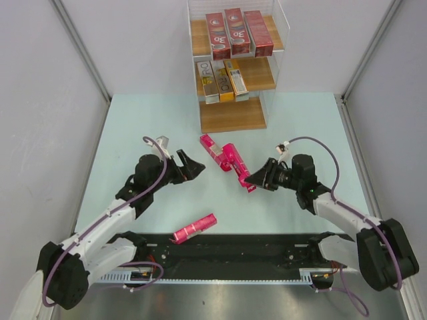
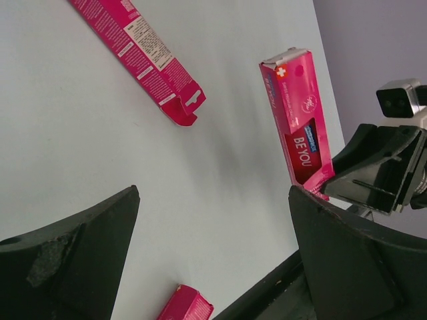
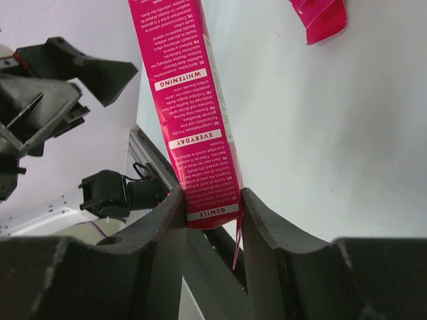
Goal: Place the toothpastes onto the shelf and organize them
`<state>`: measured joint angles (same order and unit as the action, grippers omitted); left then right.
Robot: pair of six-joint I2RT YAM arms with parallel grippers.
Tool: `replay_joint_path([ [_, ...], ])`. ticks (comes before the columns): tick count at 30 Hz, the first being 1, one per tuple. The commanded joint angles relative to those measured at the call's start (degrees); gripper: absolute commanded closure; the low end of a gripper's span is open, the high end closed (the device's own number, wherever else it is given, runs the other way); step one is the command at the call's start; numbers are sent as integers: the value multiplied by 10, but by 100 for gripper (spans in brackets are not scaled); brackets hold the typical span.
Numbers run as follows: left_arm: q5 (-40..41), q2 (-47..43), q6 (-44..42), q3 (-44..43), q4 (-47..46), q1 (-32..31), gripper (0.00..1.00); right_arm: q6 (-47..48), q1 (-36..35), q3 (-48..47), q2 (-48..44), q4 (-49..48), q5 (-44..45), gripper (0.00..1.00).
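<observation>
I next need to carry the carton in my right gripper outward, lay it on its side below the yellow and brown boxes and release it.
The shelf (image 1: pixel 233 117) stands at the back. Three dark red toothpastes (image 1: pixel 230 33) lie on its top board and orange and silver ones (image 1: pixel 220 80) on the middle board. My right gripper (image 1: pixel 253 179) (image 3: pixel 210 207) is shut on the near end of a pink toothpaste carton (image 1: pixel 235 162) (image 3: pixel 190 113) (image 2: pixel 300 120). A second pink carton (image 1: pixel 211 149) (image 2: pixel 143 53) (image 3: pixel 320 17) lies just left of it on the table. A third pink carton (image 1: pixel 194 228) (image 2: pixel 187 308) lies near the front rail. My left gripper (image 1: pixel 193 167) (image 2: pixel 213 253) is open and holds nothing, left of the two middle cartons.
The shelf's lowest wooden board (image 1: pixel 232 119) is bare. A black rail (image 1: pixel 233 250) runs along the table's near edge between the arm bases. Grey walls close in the table on the left, right and back.
</observation>
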<state>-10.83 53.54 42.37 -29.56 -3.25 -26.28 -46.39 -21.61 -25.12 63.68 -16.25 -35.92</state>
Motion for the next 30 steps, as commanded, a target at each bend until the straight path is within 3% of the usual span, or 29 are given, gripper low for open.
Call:
replay_joint_path([
  [1,22,-24,-25,-20,28,-1,0,-34,4,-45,57,-96,0,85],
  [18,63,-66,-57,-34,105,-4,0,-58,53,-237,310,-165,30,85],
  [30,77,-72,-63,-37,119,-3,0,-182,58,-349,487,-273,35,87],
])
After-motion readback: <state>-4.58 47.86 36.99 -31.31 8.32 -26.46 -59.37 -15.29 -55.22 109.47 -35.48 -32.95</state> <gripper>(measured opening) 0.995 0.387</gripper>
